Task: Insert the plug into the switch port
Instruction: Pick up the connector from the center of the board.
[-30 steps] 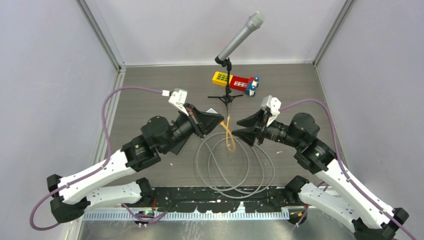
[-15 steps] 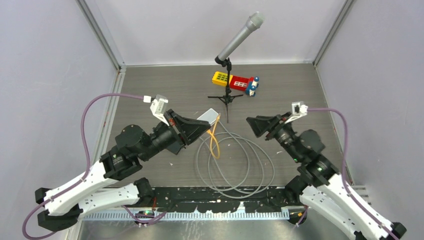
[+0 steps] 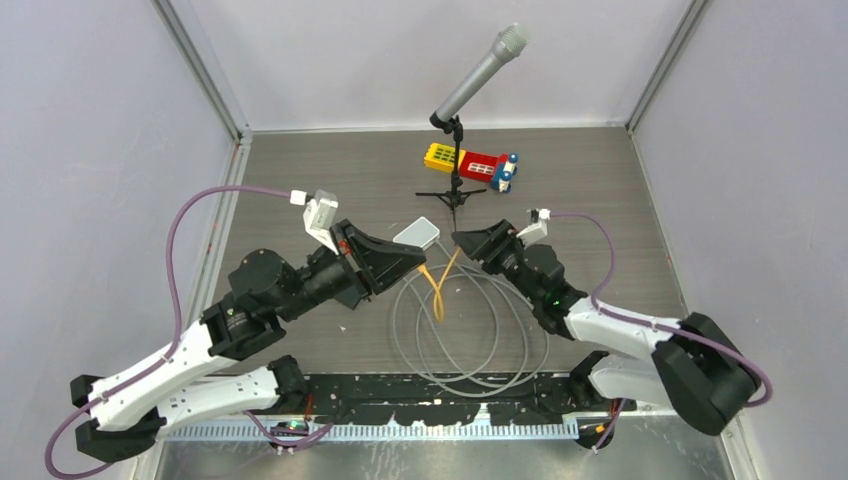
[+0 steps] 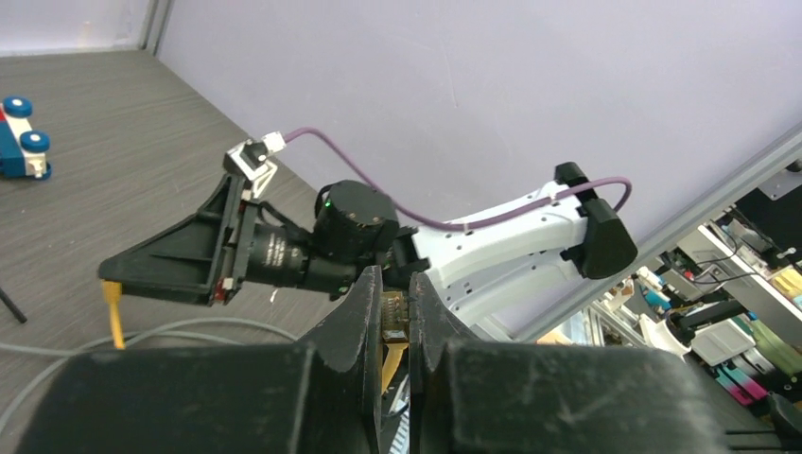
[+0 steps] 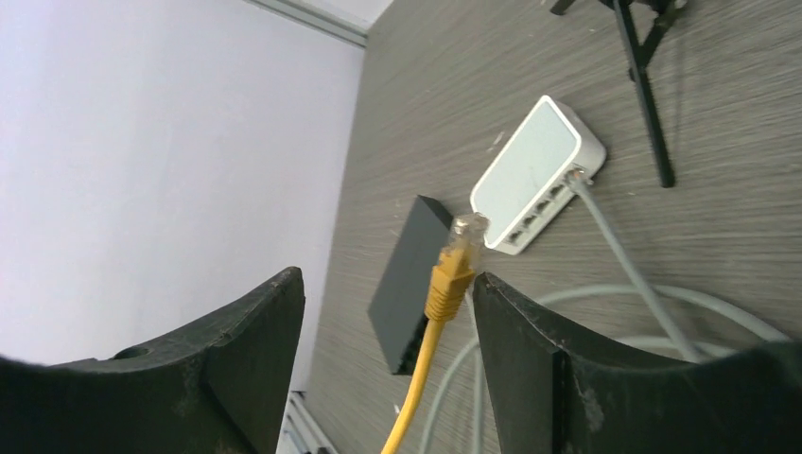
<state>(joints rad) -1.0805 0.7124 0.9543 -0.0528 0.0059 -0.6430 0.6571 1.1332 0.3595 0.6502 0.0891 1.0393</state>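
Observation:
The ungripped plug stands only at the open fingers, so I need to move my right gripper to the left in the top view and close it around the yellow cable just behind that plug's boot (image 3: 457, 250) (image 5: 447, 291).
The white switch (image 3: 420, 232) lies on the table and also shows in the right wrist view (image 5: 534, 175), ports facing me, a grey cable (image 5: 615, 246) in one port. My left gripper (image 3: 418, 260) is shut on one yellow plug (image 4: 395, 320) of the yellow cable (image 3: 437, 295); its tips (image 4: 392, 279) are pressed on it. The cable hangs in a U. Its other plug (image 5: 459, 255) stands between the part-open fingers of my right gripper (image 3: 462, 243), close to one finger (image 5: 530, 331), not gripped, a little short of the switch.
A microphone on a tripod stand (image 3: 455, 190) is just behind the switch. A toy of coloured blocks (image 3: 472, 162) lies at the back. Loops of grey cable (image 3: 470, 335) cover the table below both grippers. Walls close in left, right and rear.
The right arm swung out to the right, then came back to the centre, its open fingers now around the free plug. The left arm drew back left with its plug, then held still.

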